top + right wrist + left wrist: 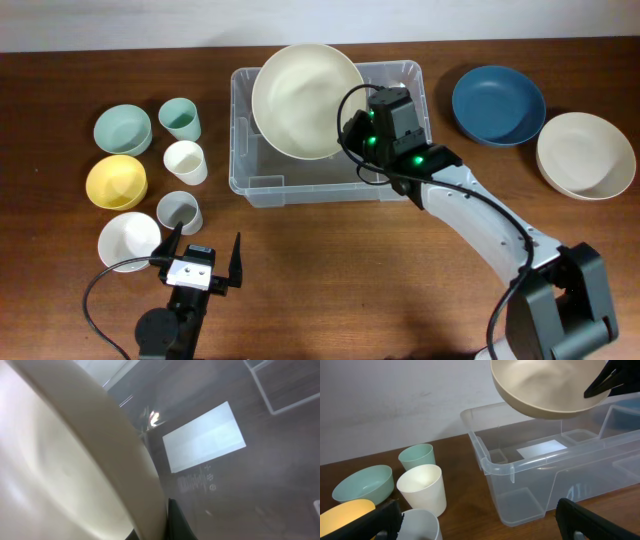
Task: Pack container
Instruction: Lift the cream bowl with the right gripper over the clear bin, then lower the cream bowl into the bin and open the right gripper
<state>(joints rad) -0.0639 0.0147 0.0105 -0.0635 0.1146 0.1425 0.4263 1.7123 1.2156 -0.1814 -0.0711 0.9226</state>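
The large cream bowl still hangs above the container's sides, so I should lower it into the container toward the cups' side before I open my right gripper.
The clear plastic container (250, 180) stands at the table's middle back, with a white label (541, 449) on its base. My right gripper (352, 125) is shut on the rim of a large cream bowl (300, 100) and holds it above the container's left half. The bowl fills the left of the right wrist view (60, 475), with the label (204, 437) to the right of it. The bowl also shows in the left wrist view (545, 385). My left gripper (203, 258) is open and empty near the front edge, beside a grey cup (180, 211).
Left of the container stand a green bowl (122, 129), a yellow bowl (116, 181), a white bowl (128, 240), a green cup (180, 118) and a white cup (186, 162). A blue bowl (498, 104) and a cream bowl (586, 153) sit at the right.
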